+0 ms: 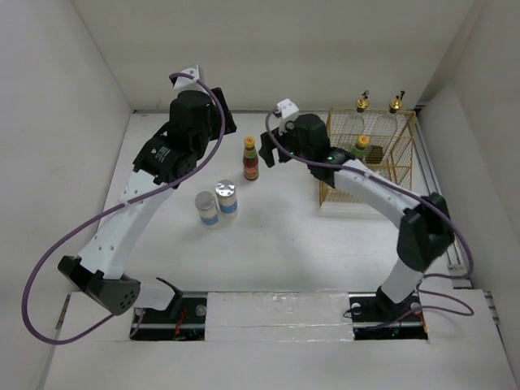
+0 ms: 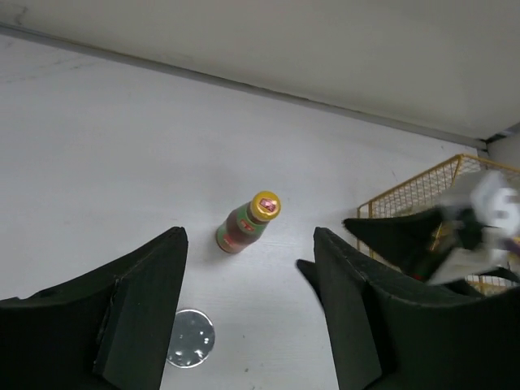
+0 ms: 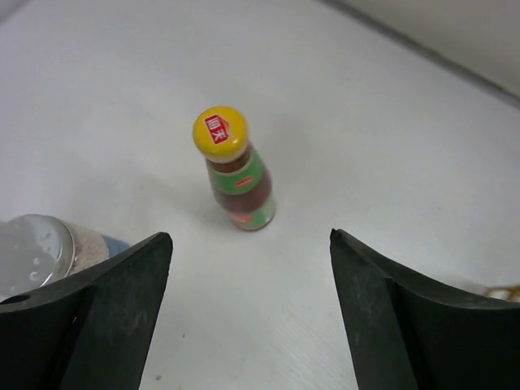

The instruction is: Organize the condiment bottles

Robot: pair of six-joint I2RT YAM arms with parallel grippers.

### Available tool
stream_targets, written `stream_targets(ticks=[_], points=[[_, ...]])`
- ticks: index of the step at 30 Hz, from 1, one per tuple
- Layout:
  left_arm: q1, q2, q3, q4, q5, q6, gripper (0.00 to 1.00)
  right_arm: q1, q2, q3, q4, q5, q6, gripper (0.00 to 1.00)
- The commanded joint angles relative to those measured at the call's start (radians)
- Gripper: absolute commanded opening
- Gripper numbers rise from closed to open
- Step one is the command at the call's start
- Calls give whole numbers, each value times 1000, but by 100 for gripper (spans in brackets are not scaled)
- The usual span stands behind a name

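The bottle's yellow cap point(image 1: 249, 141) point(image 3: 220, 130) below gets my right gripper's open fingers around it next, as the gripper lowers to the left in the top view.
A small sauce bottle point(image 1: 250, 158) with a yellow cap and a green-and-red label stands upright on the white table. My right gripper point(image 1: 267, 151) hovers just to its right, open, with nothing between its fingers; in the right wrist view the bottle point(image 3: 238, 173) stands beyond the open right gripper point(image 3: 250, 234). My left gripper point(image 2: 249, 233) is open and empty above the table, and past it stands the same bottle point(image 2: 246, 221). Two silver-lidded jars point(image 1: 207, 209) point(image 1: 227, 198) stand side by side nearer the front. A second sauce bottle point(image 1: 361, 146) and two tall glass bottles point(image 1: 362, 101) point(image 1: 396, 101) stand in the wire basket.
The gold wire basket point(image 1: 404, 154) sits at the back right, against the right wall. White walls close the table at the back and on both sides. One jar lid point(image 2: 191, 339) shows below my left fingers, and one jar point(image 3: 36, 252) at the right wrist view's left edge.
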Motion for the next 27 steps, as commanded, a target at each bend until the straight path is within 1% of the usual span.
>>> stream_targets(ticks=[1, 3, 4, 7, 10, 13, 14, 15, 17, 18, 20, 21, 24, 25, 27], points=[[3, -62, 6, -19, -118, 19, 59, 24, 123, 130, 62, -119, -25, 85], [3, -62, -3, -28, -128, 41, 59, 34, 186, 186, 62, -149, -36, 88], [3, -62, -3, -39, -164, 41, 59, 34, 242, 233, 62, -149, -36, 89], [3, -62, -31, -62, -206, 41, 59, 34, 339, 311, 62, -149, -36, 89], [3, -51, -31, -62, -206, 41, 61, 34, 419, 376, 62, -149, -36, 89], [3, -27, -19, -62, -218, 41, 61, 43, 471, 422, 62, -130, -36, 73], [3, -16, -19, -71, -218, 41, 61, 43, 482, 433, 76, -130, -36, 62], [3, -16, -9, -71, -218, 41, 61, 43, 491, 443, 76, -130, -36, 37], [3, -16, -9, -71, -209, 41, 61, 52, 482, 444, 97, -107, -20, 23], [3, -16, -9, -61, -209, 41, 61, 52, 452, 427, 106, -107, -8, 13], [3, -16, -9, -51, -185, 41, 61, 52, 404, 408, 116, -98, -8, 8], [3, -16, 1, -51, -185, 41, 62, 52, 332, 379, 131, -86, 6, 7], [3, 4, 13, -42, -131, 41, 63, 18, 191, 307, 168, -86, 42, 5], [3, 18, 27, -33, -116, 41, 63, 18, 93, 290, 168, -86, 56, 5], [3, 33, 41, -33, -74, 41, 65, -17, -7, 244, 150, -64, 56, 4]])
